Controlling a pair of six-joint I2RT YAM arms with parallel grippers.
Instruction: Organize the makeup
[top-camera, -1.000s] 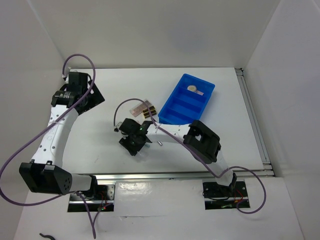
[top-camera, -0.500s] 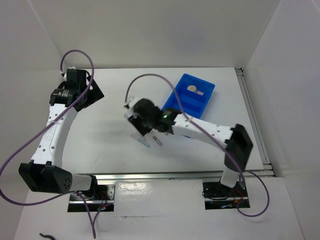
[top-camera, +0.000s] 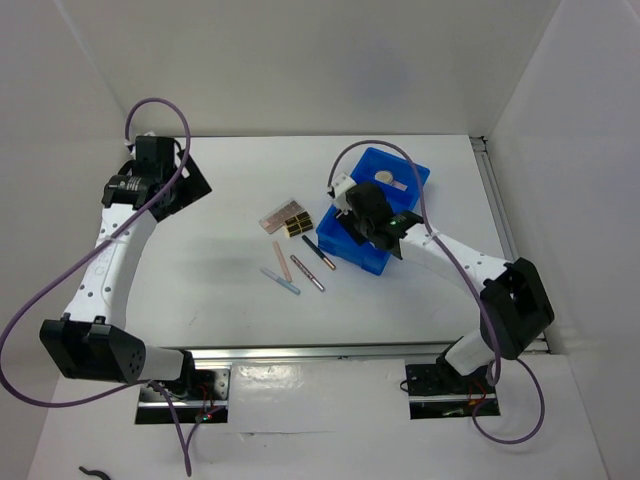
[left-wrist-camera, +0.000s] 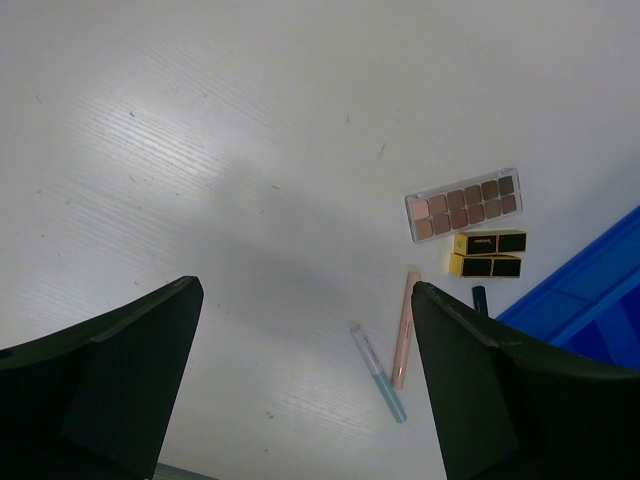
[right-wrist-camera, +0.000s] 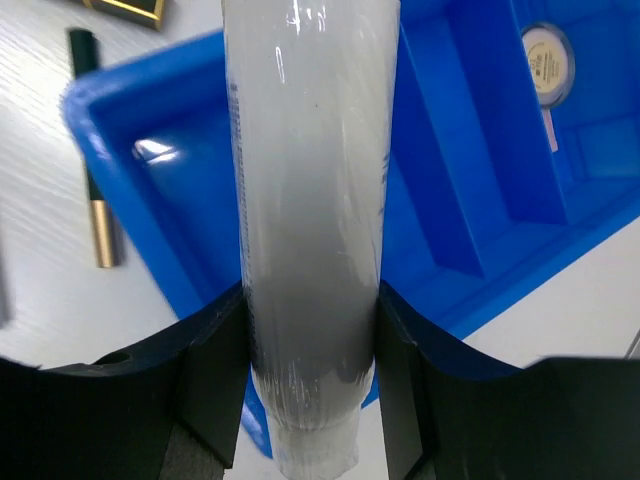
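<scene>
My right gripper lowers the white bottle into the blue bin's near end section next and releases it there, since that section is empty.
My right gripper is shut on a white bottle and holds it above the near-left end of the blue bin. A round compact lies in the bin's far compartment and also shows in the right wrist view. On the table left of the bin lie a palette of brown squares, two black-and-gold cases and several thin pencils. My left gripper is open and empty, high at the far left. Its view shows the palette and a pink pencil.
White walls enclose the table on three sides. A metal rail runs along the table's right edge. A black-and-gold pencil lies just outside the bin's wall. The bin's corner shows in the left wrist view.
My right arm has swung from the table's middle to the right and back, carrying the bottle over the bin. The pencils it hid now show. The left arm has barely moved.
</scene>
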